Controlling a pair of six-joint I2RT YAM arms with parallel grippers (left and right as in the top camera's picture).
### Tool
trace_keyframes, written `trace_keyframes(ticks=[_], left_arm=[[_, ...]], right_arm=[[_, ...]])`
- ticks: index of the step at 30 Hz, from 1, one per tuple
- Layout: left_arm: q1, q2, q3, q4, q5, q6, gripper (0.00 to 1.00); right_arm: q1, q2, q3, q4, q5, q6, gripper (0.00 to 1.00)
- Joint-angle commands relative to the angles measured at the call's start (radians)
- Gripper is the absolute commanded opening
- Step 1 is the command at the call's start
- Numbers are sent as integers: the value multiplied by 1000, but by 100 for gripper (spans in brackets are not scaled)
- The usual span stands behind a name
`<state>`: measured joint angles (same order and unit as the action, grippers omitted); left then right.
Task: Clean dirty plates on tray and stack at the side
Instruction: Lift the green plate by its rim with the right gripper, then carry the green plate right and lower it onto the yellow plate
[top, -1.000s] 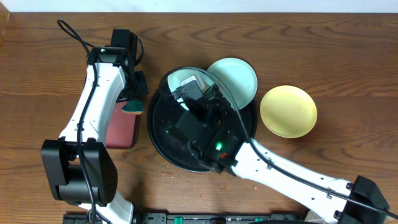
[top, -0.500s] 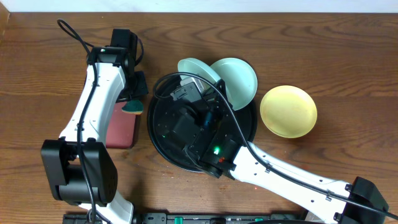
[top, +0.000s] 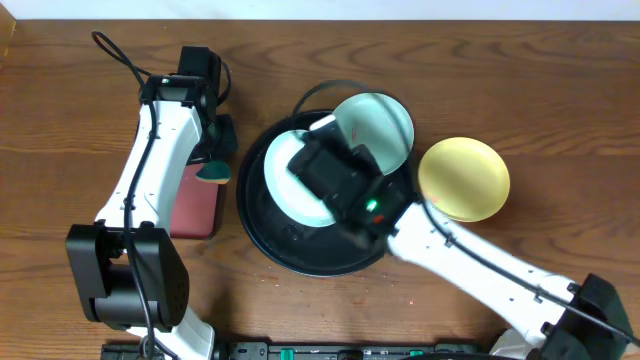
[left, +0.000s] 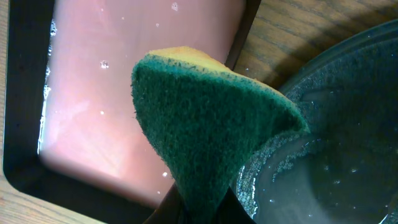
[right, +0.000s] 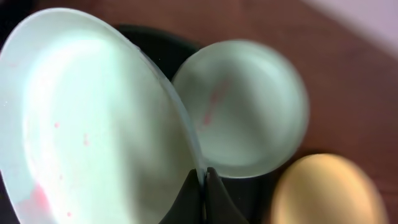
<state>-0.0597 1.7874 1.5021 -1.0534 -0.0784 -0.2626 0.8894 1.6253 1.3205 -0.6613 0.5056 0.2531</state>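
I need to move my right gripper to the right in the overhead view and down over the pale yellow plate (top: 463, 178), which lies open beside the tray.
My right gripper (right: 202, 180) is shut on the rim of a mint-blue plate (right: 93, 124) with faint red smears and holds it tilted above the black tray (top: 265, 225); overhead the held plate (top: 285, 180) shows over the tray's middle. A second mint-blue plate (top: 385, 125) with a red smear lies at the tray's far right rim, also in the right wrist view (right: 249, 106). The pale yellow plate (top: 463, 178) lies on the table right of the tray. My left gripper (left: 202, 208) is shut on a green sponge (left: 205, 124) over the dark-red tray's right edge.
A dark-red rectangular tray (top: 195, 200) with pinkish liquid (left: 124, 87) sits left of the black tray, under my left arm. The black tray's wet floor shows in the left wrist view (left: 336, 143). Cables lie at the back left.
My right gripper has lowered the mint-blue plate and swung it from the tray's back edge to over the tray's middle, face up toward the camera. The left arm has not moved.
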Motion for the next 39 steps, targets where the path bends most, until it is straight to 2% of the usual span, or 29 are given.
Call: trace_keyframes(ticks=[1,4,8,15,22,29,39], left_arm=[[3,-29,7,-4,-12,-9,7],[3,-29,7,-4,-12,-9,7],[3,-29,7,-4,-12,-9,7],[3,-29,7,-4,-12,-9,7],[3,-29,7,-4,-12,-9,8],[3,-29,7,-3,-12,-9,8],[3,-29,7,-3,-12,-9,8]], right_arm=[[-135,-42,17,-1,-418,61,1],[-278,-82,17,-14,-606,61,1],[-462,-135,17,-67,-707,69,1],[-766,-174,17,-227,-691,72,1],[-1026,-160,3,-365,-681,-3,1],[-1097,-157,-83,-354,-599,-5,1],[-1097,-153,-305,-129,-533,59,1]])
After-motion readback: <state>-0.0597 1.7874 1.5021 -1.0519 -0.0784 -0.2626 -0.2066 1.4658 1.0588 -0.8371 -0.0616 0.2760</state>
